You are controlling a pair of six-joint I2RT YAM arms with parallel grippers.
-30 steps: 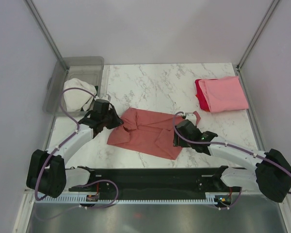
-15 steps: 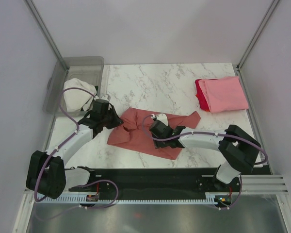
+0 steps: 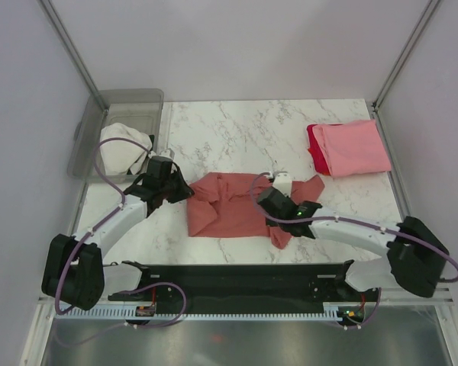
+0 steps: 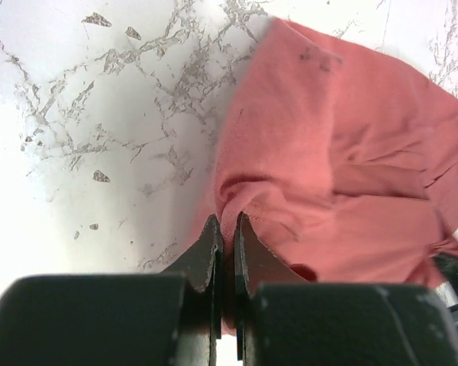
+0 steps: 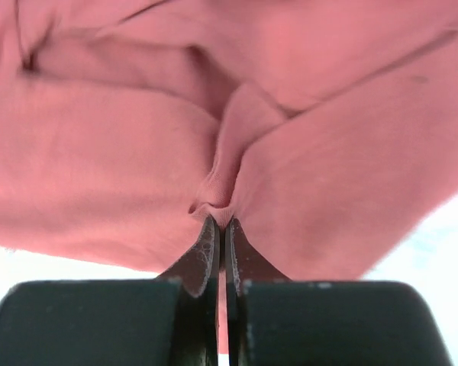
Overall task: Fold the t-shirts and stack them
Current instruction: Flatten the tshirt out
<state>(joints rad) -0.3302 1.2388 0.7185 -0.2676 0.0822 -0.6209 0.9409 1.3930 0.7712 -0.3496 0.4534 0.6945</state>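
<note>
The shirt lies bunched, so my right gripper next pulls its fold to the right in the top view, away from my left gripper, then releases it.
The dusty salmon-red t-shirt (image 3: 229, 213) lies bunched at the middle of the marble table (image 3: 237, 133). My left gripper (image 3: 183, 191) is at its upper left corner, shut on a fold of the cloth (image 4: 351, 168). My right gripper (image 3: 267, 198) rests on the shirt's right half, shut on a pinched ridge of the same shirt (image 5: 137, 152). At the back right, the folded light pink t-shirt (image 3: 355, 146) lies on top of the bright red t-shirt (image 3: 314, 155), of which only the left edge shows.
A grey translucent bin (image 3: 126, 107) stands at the back left, with a white cloth (image 3: 124, 146) lying inside it. Metal frame posts (image 3: 72, 53) rise at both back corners. A black rail (image 3: 237, 278) runs along the near edge.
The right gripper swept in over the shirt, then closed on a pinch of cloth and shifted right. The shirt's lower left edge has drawn in. The left arm has held still.
</note>
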